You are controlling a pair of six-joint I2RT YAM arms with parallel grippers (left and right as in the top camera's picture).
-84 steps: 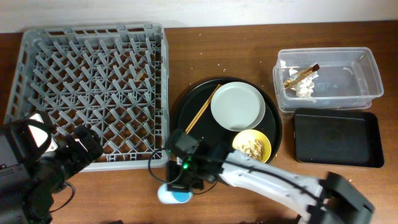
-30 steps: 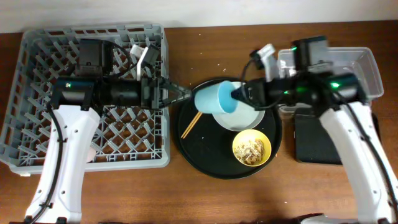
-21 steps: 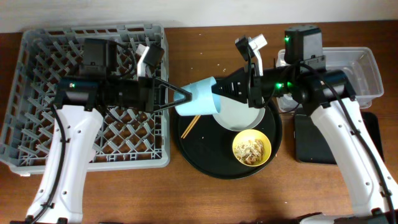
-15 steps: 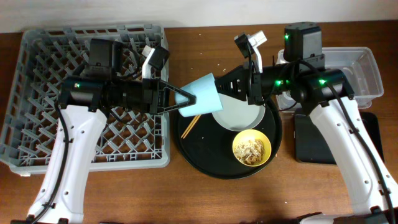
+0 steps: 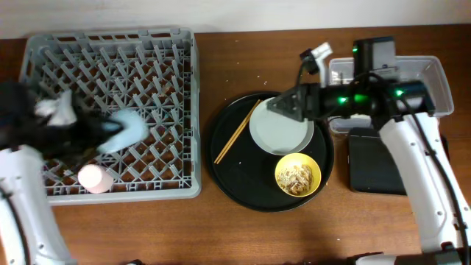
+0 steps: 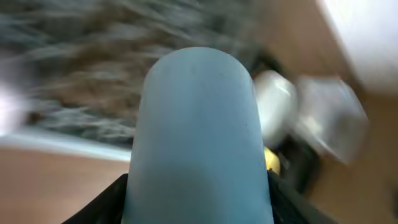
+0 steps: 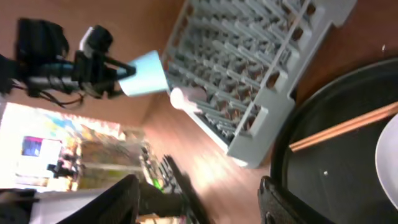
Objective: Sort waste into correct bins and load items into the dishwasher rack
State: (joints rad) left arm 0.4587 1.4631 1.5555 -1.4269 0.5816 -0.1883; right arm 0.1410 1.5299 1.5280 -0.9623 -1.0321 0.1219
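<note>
Next, my left gripper moves back down toward the rack's free near corner, which lies below it and to its left in the overhead view, beside the pink cup.
My left gripper is blurred over the left half of the grey dishwasher rack, shut on the light-blue cup. In the left wrist view the cup fills the space between my fingers. A pink cup lies in the rack's front left. My right gripper hovers open and empty over the far edge of the pale grey plate. Beside the plate lie the chopsticks and the yellow bowl with food scraps. The right wrist view shows the rack, both cups and the chopsticks.
Plate, bowl and chopsticks rest on a large round black tray. At the right stand the clear tub, partly hidden by my right arm, and the shallow black tray in front of it. Crumbs dot the table behind the round tray.
The light-blue cup passed from my right gripper to my left. The left arm swung left with it over the rack. The right gripper opened and drew back to the right.
</note>
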